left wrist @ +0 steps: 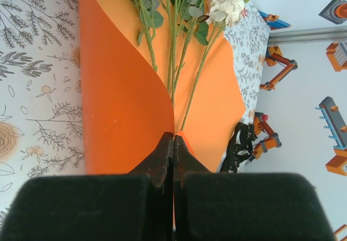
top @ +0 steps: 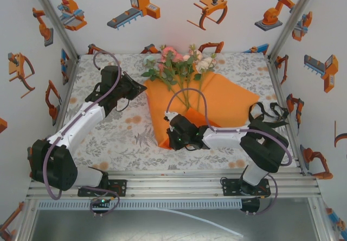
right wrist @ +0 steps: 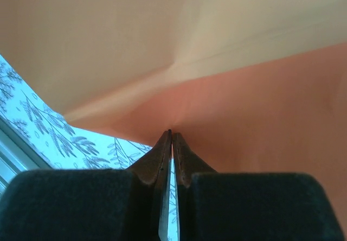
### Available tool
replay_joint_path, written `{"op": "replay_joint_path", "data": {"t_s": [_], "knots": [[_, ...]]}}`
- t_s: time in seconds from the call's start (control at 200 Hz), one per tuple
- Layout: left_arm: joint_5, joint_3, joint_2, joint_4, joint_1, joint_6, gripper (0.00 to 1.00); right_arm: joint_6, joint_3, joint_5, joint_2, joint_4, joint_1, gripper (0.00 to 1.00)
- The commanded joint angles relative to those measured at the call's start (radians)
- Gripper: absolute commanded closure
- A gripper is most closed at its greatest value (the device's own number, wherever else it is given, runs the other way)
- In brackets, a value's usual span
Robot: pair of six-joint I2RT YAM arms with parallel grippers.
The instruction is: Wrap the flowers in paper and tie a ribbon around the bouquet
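The thin green stems still lie bare on the paper, so my left gripper needs to move toward them, pull the flap's edge over them and let it go.
The flowers point(top: 176, 64) lie on the orange paper point(top: 227, 102), blooms toward the back wall and thin green stems point(left wrist: 187, 56) running down the middle. The paper's left part is lifted and curled over toward the stems as a darker flap point(left wrist: 124, 100). My left gripper point(top: 142, 89) is shut on the flap's edge, a thin orange sliver showing between its fingertips point(left wrist: 174, 139). My right gripper point(top: 169, 134) is at the paper's near corner, its jaws pinched on the paper point(right wrist: 171, 133), which arches above it. The black ribbon point(top: 265, 111) lies bunched on the table at the right point(left wrist: 238, 143).
The patterned tablecloth point(top: 114, 138) covers the table. White walls with orange robot pictures enclose the back and sides. Metal rails point(top: 179, 184) run along the near edge by the arm bases. The right arm's purple cable point(top: 187, 92) loops over the stems.
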Motion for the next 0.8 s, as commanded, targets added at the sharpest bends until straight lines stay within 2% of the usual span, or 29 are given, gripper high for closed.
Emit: {"op": "replay_joint_path", "data": {"t_s": [0.0, 0.125, 0.235, 0.325, 0.416, 0.496, 0.581, 0.656, 0.796], "knots": [[0.010, 0.013, -0.025, 0.012, 0.003, -0.023, 1.00, -0.011, -0.024, 0.054, 0.035, 0.025, 0.003, 0.90], [0.031, 0.008, -0.026, 0.066, 0.001, -0.083, 1.00, -0.016, -0.025, 0.052, -0.023, 0.000, 0.000, 0.88], [0.071, 0.045, 0.033, 0.114, -0.002, -0.130, 1.00, 0.010, -0.010, 0.033, -0.119, -0.021, -0.037, 0.84], [0.091, 0.097, 0.093, 0.130, -0.021, -0.139, 1.00, 0.016, -0.031, 0.010, -0.207, -0.024, -0.073, 0.73], [0.091, 0.147, 0.154, 0.136, -0.040, -0.139, 1.00, -0.022, -0.075, -0.010, -0.291, -0.032, -0.080, 0.50], [0.090, 0.178, 0.199, 0.150, -0.053, -0.146, 1.00, -0.024, -0.119, -0.083, -0.358, -0.034, -0.080, 0.39], [0.076, 0.205, 0.238, 0.159, -0.071, -0.146, 1.00, 0.033, -0.160, -0.164, -0.415, -0.005, -0.079, 0.32], [0.070, 0.234, 0.272, 0.164, -0.087, -0.146, 1.00, 0.120, -0.182, -0.184, -0.431, 0.038, -0.077, 0.26], [0.045, 0.288, 0.327, 0.160, -0.115, -0.146, 1.00, 0.225, -0.191, -0.125, -0.365, 0.125, -0.075, 0.24]]}}
